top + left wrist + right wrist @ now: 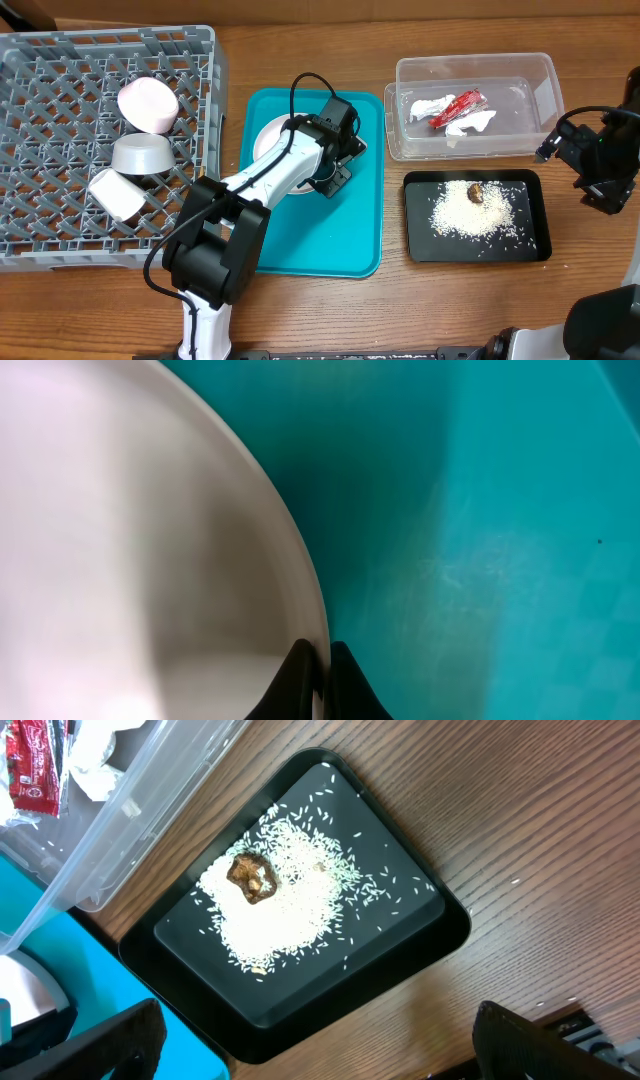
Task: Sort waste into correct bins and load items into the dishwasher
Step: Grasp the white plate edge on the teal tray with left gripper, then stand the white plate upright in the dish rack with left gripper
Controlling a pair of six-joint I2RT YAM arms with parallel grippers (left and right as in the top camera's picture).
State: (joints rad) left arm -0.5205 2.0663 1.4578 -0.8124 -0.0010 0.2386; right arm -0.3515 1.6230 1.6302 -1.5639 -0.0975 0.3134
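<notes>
I should next lift my left gripper, move it to the left in the overhead view and lower the plate (268, 142) upright to let it go in the rack's tray-side strip (199, 125), clear of the bowls.
The large white plate (268, 142) lies on the teal tray (350, 240), partly hidden by my left arm. My left gripper (324, 182) is shut on the plate's right rim, and the left wrist view shows the jaws (322, 660) pinching that rim (130, 540). The grey dish rack (60, 80) holds the small pink bowl (148, 104), the grey metal bowl (140, 153) and the white cup (117, 194). The clear tub (530, 80) holds the red wrapper (457, 107) and the napkin (478, 122). The black tray (530, 240) holds rice (470, 215) and the brown scrap (476, 191). My right gripper (320, 1050) is open and empty. The chopsticks are out of view.
My right arm (600, 160) hovers at the table's right edge, beside the tub and black tray. The right wrist view shows the black tray (420, 940), rice (290, 905), scrap (252, 878), tub corner (150, 810) and bare wood on the right.
</notes>
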